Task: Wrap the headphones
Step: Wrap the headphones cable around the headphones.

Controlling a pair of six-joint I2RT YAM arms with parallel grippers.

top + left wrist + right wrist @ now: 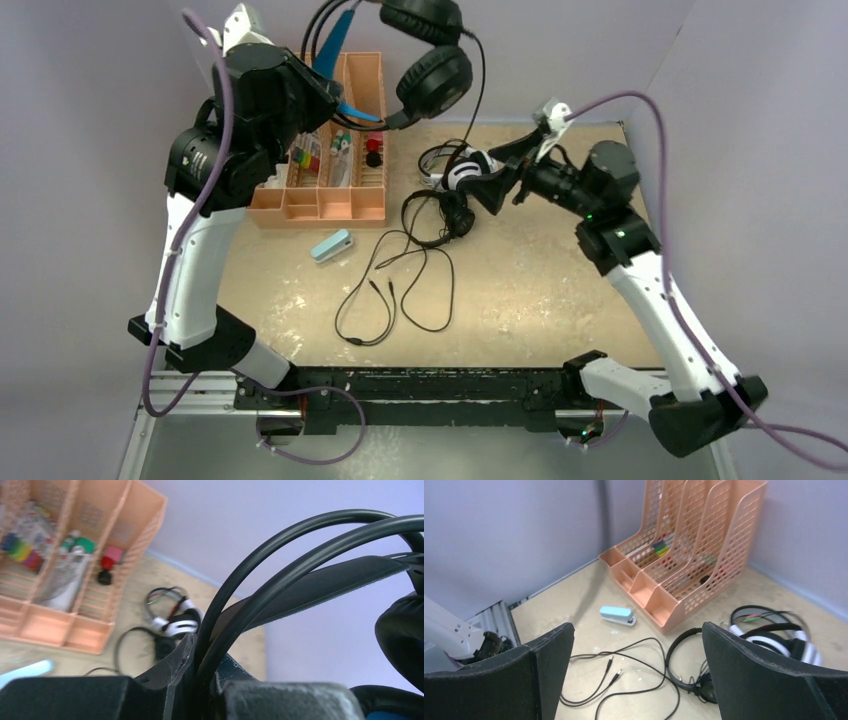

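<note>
Next, my right gripper shifts to the left in the top view, open fingers around the thin black cable, since it hangs from the lifted headset just ahead.
My left gripper (pixel 335 95) is raised at the back left and shut on the thin black headband rails (pixel 260 580) of the black headset with the blue headband (pixel 433 82). The headset hangs in the air, and its thin cable (pixel 400 290) trails down onto the table. The white-and-black headset (pixel 458 172) lies at the back centre and also shows in the right wrist view (pixel 774 642). The slim all-black headset (pixel 445 215) lies just in front of it. My right gripper (pixel 478 180) is open and empty, right beside the white-and-black headset and above the slim headset (pixel 684 665).
A peach mesh desk organizer (pixel 330 190) with pens and small items stands at the back left, under the lifted headset. A light blue stapler (pixel 331 245) lies in front of it. Loose cable loops with two plugs (pixel 611 662) spread over the table's middle.
</note>
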